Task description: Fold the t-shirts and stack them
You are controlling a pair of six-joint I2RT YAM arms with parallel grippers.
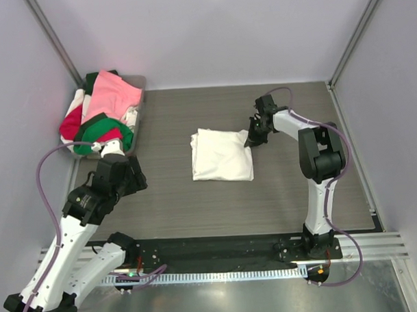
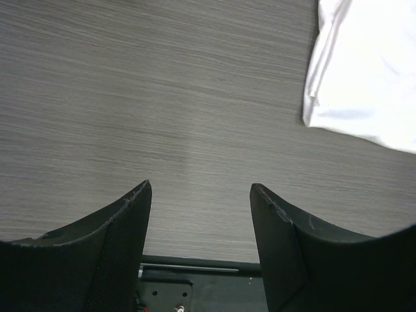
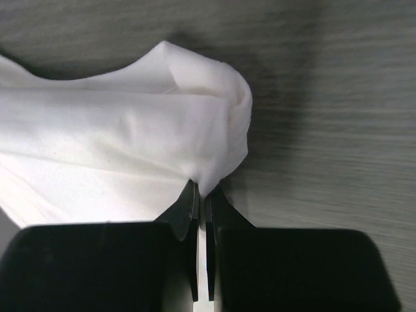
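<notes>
I will pull the folded t-shirt (image 1: 221, 154) outward and to the right in the top view with my right gripper, and let go of it in the table's far corner (image 1: 315, 99), because the wood there is clear.
A folded white t-shirt (image 1: 221, 154) lies mid-table. My right gripper (image 1: 250, 137) is shut on its far right corner; in the right wrist view the jaws (image 3: 203, 195) pinch the white t-shirt (image 3: 130, 156), whose corner is still down at the wood. My left gripper (image 1: 127, 174) is open and empty over bare wood left of the shirt; its fingers (image 2: 123, 234) stand wide apart, and the shirt's edge (image 2: 364, 84) shows at the upper right. Pink, red, green and white t-shirts (image 1: 105, 108) are heaped at the far left.
The heap of shirts sits in a shallow grey tray (image 1: 138, 83) in the far left corner. White walls with metal posts enclose the table. A metal rail (image 1: 225, 251) runs along the near edge by the arm bases.
</notes>
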